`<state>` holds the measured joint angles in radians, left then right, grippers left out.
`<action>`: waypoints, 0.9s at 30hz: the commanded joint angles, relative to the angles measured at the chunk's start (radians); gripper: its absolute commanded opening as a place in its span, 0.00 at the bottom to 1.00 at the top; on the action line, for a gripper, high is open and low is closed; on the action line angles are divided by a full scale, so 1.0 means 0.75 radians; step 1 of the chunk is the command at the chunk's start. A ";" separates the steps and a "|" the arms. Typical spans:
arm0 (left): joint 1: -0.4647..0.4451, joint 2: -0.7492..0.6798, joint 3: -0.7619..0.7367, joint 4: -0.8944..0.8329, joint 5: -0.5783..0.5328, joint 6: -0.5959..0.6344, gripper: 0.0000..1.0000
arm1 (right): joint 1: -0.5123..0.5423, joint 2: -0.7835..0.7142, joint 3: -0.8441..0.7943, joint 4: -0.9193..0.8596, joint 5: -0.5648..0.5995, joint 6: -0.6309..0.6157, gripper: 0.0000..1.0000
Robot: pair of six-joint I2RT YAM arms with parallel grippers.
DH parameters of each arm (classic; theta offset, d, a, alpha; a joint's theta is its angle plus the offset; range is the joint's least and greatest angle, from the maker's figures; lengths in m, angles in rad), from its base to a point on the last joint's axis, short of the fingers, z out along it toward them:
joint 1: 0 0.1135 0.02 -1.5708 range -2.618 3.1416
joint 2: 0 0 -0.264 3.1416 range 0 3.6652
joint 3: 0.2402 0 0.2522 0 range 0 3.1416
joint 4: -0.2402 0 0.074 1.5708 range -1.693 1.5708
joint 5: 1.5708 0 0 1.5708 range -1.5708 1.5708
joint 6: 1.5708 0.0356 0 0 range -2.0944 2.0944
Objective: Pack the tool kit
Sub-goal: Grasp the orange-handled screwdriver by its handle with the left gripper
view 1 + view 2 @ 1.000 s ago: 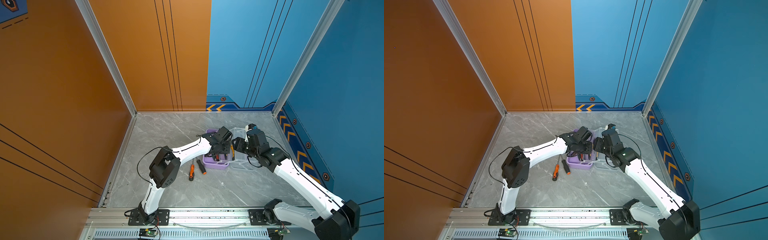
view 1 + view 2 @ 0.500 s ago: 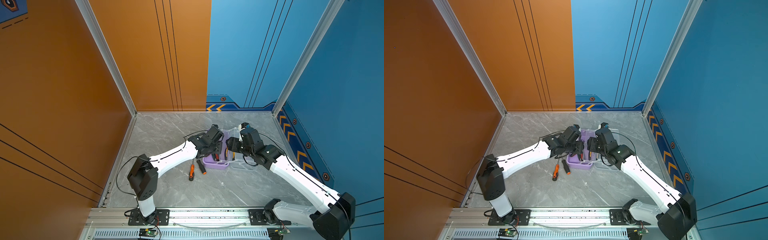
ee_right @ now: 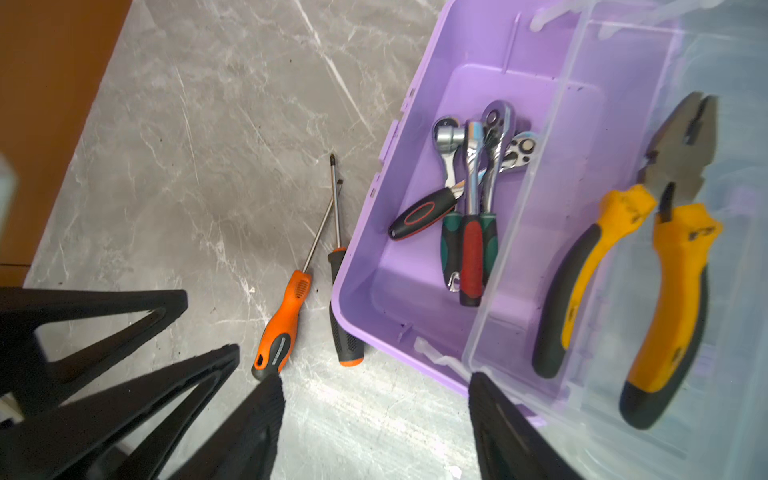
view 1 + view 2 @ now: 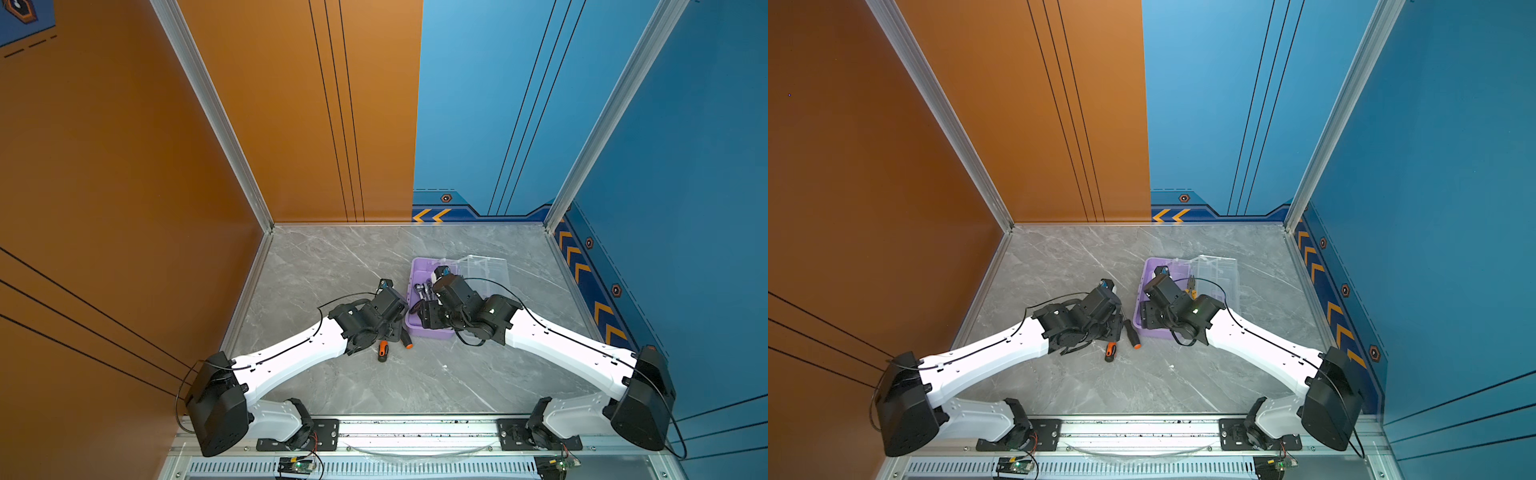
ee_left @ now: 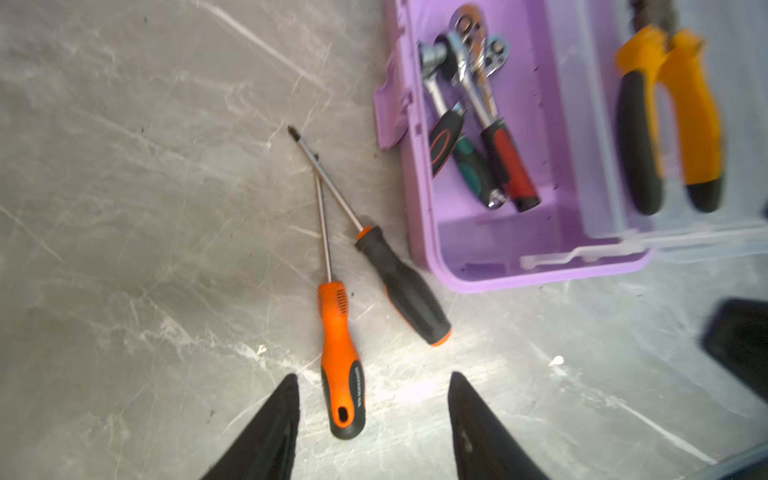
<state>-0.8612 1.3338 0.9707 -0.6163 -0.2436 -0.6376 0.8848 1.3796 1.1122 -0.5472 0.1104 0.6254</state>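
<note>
Next, my left gripper lowers its open fingers around the handle's middle, where the black-handled screwdriver leaves both sides clear. The orange handle lies below the gripper.
The tool kit's lilac case lies open on the marble table, its clear lid flat beside it. Steel ratchet wrenches with black, green and red grips lie inside the case. Yellow-handled pliers rest on the lid. An orange screwdriver and a black-handled one lie on the table beside the case. My left gripper hangs open over the orange handle's end. My right gripper is open and empty over the case's near end.
An orange wall bounds the left side and a blue wall the right. The left gripper's fingers show close beside the right gripper. The arm bases sit on a metal rail along the front edge.
Both grippers have opened wider. The left gripper has drawn back from over the case to above the screwdrivers. The right gripper has shifted toward the case's near end.
</note>
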 commanded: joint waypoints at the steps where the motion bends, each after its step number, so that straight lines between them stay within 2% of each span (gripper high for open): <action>1: 0.005 0.027 -0.043 -0.054 -0.028 -0.037 0.58 | 0.038 0.009 0.039 -0.056 0.040 0.002 0.75; 12: 0.034 0.273 -0.020 -0.027 0.012 -0.033 0.55 | 0.050 0.046 0.008 -0.054 0.051 0.042 0.74; 27: 0.106 0.427 -0.023 0.154 0.114 -0.048 0.36 | 0.004 0.030 -0.042 -0.001 0.002 0.078 0.70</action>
<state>-0.7918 1.6325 0.9443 -0.5209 -0.1818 -0.6716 0.8951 1.4082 1.0969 -0.5476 0.1093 0.6632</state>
